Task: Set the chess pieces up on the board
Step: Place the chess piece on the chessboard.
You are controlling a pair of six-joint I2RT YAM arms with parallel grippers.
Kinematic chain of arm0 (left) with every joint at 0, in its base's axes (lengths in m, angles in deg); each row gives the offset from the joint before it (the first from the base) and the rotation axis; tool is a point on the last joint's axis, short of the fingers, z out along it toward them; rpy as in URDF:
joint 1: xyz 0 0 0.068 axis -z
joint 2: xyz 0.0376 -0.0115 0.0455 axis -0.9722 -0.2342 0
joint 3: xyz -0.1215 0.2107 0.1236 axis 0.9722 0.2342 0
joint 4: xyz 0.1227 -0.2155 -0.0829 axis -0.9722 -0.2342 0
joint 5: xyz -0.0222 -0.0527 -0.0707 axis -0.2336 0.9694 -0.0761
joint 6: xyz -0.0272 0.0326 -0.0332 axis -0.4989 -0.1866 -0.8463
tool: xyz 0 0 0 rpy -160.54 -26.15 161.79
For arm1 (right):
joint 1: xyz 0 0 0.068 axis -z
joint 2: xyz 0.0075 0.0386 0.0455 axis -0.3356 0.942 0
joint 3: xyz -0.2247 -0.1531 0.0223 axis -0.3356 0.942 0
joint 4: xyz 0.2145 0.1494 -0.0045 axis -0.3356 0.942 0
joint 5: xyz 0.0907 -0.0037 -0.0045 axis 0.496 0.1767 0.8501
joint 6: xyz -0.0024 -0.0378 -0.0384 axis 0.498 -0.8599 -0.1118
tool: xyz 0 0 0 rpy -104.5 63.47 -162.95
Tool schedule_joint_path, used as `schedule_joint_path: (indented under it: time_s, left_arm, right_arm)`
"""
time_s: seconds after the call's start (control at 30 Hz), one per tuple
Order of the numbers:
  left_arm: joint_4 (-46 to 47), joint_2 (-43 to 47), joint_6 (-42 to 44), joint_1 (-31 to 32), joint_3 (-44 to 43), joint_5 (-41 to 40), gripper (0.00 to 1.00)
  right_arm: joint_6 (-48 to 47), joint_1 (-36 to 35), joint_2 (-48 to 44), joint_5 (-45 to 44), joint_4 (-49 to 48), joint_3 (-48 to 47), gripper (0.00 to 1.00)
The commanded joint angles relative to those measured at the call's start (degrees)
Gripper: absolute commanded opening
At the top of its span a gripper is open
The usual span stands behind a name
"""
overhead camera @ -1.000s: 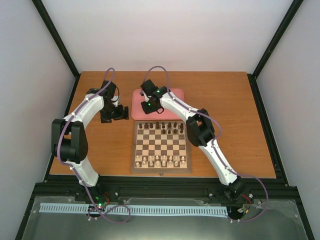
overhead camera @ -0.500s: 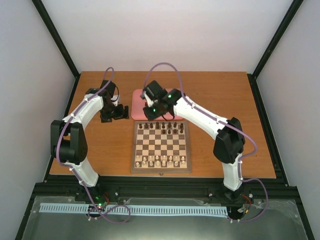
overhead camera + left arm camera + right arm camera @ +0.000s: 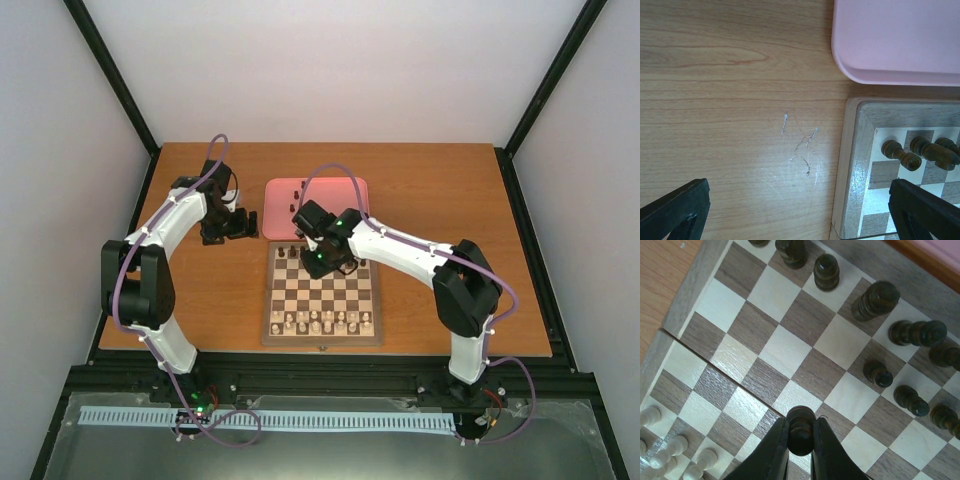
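Note:
The empty light square extends the row of short dark pieces, so next the right gripper needs to move outward and down and release the dark piece there.
The wooden chessboard lies at the middle of the table's front edge. Dark chess pieces stand along its far rows, and a few lie on the pink tray. My right gripper hovers over the board's far half. In the right wrist view it is shut on a dark piece above the middle squares, with several dark pieces beyond. My left gripper is open and empty over bare table left of the board. Its fingers frame the board's corner.
Cream pieces fill the board's near rows and show in the right wrist view. The pink tray's corner lies just beyond the board. A black frame edges the table.
My right arm has swung from over the pink tray back to over the board's far half, carrying a dark piece. The left arm has not moved.

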Motion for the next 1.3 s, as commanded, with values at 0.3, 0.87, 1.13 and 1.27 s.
schedule_joint_path:
  time_s: [0.3,0.87,1.13,1.27]
  left_arm:
    - [0.3,1.5,0.6,0.1,-0.7,0.2,1.0]
    - [0.4,0.3,0.7,0.1,-1.1,0.3,1.0]
    - [0.3,-0.2,0.7,0.1,-1.6,0.3,1.0]
    - [0.3,-0.4,0.7,0.1,-1.6,0.2,1.0]
  right_arm:
    - [0.2,0.5,5.6,-2.0,-2.4,-4.8,0.08]
    - [-0.5,2.7,8.8,-0.2,-3.5,-5.2,0.08]
    - [-1.0,3.3,10.1,-0.2,-3.7,-5.8,0.09]
    - [-1.2,3.5,10.5,-0.3,-3.6,-6.2,0.1]
